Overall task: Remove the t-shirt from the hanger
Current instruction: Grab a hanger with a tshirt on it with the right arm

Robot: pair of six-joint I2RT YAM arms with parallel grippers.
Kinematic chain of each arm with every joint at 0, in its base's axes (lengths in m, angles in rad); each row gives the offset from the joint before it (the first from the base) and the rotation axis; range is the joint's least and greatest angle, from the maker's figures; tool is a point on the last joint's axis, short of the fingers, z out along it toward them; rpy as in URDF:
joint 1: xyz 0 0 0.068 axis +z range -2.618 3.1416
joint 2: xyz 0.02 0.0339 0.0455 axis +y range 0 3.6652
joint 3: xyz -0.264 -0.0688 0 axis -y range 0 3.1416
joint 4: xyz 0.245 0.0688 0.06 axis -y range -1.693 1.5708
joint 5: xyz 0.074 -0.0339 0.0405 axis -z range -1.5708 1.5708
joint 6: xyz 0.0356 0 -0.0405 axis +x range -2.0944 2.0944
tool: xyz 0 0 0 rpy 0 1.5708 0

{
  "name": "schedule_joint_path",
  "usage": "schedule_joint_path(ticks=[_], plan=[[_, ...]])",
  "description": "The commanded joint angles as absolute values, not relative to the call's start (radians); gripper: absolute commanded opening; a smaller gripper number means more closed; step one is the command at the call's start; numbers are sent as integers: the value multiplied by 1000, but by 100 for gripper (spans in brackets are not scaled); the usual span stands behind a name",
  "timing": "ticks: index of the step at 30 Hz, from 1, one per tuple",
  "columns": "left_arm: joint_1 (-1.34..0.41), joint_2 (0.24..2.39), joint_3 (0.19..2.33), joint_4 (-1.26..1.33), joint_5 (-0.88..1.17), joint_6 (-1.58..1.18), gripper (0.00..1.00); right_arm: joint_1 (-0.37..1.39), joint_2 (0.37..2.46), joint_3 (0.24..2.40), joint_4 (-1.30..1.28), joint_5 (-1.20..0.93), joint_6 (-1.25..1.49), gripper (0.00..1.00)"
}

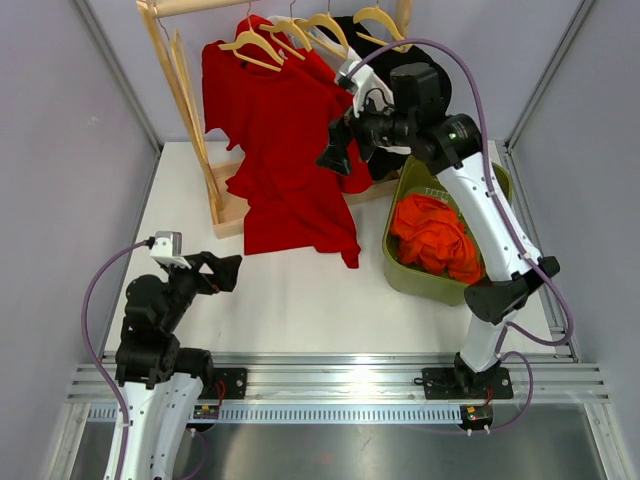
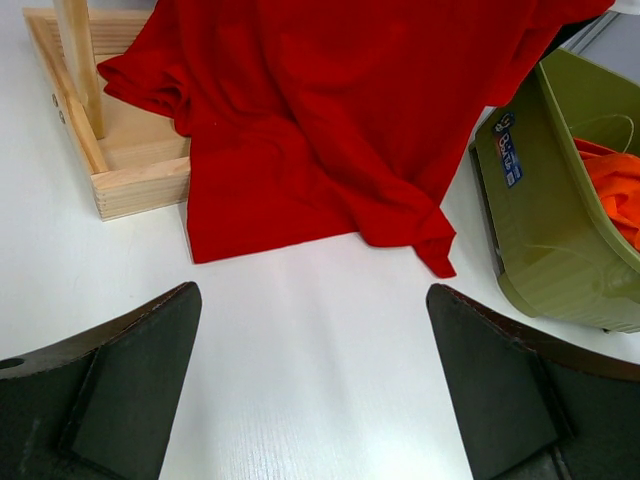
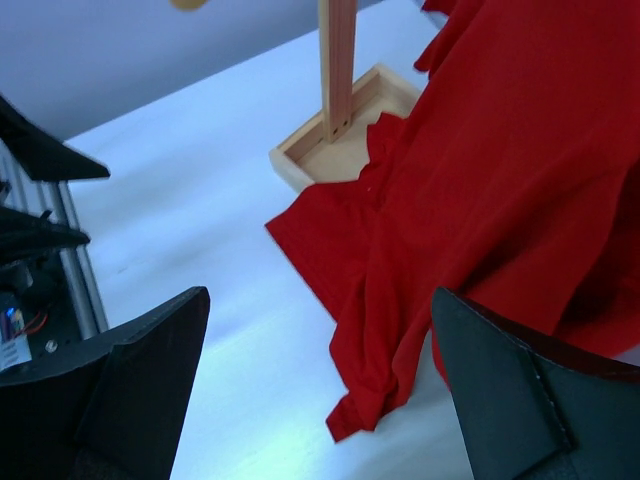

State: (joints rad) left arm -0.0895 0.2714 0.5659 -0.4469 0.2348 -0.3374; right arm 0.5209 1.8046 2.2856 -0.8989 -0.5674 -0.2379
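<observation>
The shirt's upper side edge hangs outward of my right gripper's open fingers, so the gripper needs to move outward and left in the top view onto it next.
A red t-shirt hangs from a wooden hanger on the wooden rack, its hem spread on the white table; it also shows in the left wrist view and in the right wrist view. My right gripper is raised beside the shirt's right edge, open and empty; in its own view the shirt lies below and beyond the fingers. My left gripper is open and empty, low over the table, short of the hem.
The wooden rack carries other hangers and stands on a tray base. A green bin at right holds an orange garment. Grey walls close in both sides.
</observation>
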Motion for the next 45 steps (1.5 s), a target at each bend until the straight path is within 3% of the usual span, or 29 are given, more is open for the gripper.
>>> schedule_joint_path(ticks=[1, 6, 14, 22, 26, 31, 40, 45], plan=[[-86, 288, 569, -410, 229, -337, 99, 563, 1830, 2370, -760, -448, -157, 99], [-86, 290, 569, -413, 218, -339, 99, 578, 1851, 2373, -637, -419, -218, 99], [-86, 311, 572, -417, 215, -336, 99, 578, 2046, 2652, -626, -515, -363, 99], [-86, 318, 572, -420, 207, -336, 99, 572, 2192, 2729, -519, -365, -420, 98], [-86, 318, 572, -420, 206, -336, 99, 563, 2221, 2732, -497, -324, -436, 95], [-86, 321, 571, -416, 206, -337, 99, 541, 2214, 2683, -521, -364, -436, 78], [-86, 325, 571, -414, 212, -337, 99, 540, 2164, 2769, -594, -563, -425, 84], [-86, 316, 571, -416, 209, -337, 99, 540, 2161, 2810, -558, -507, -382, 85]])
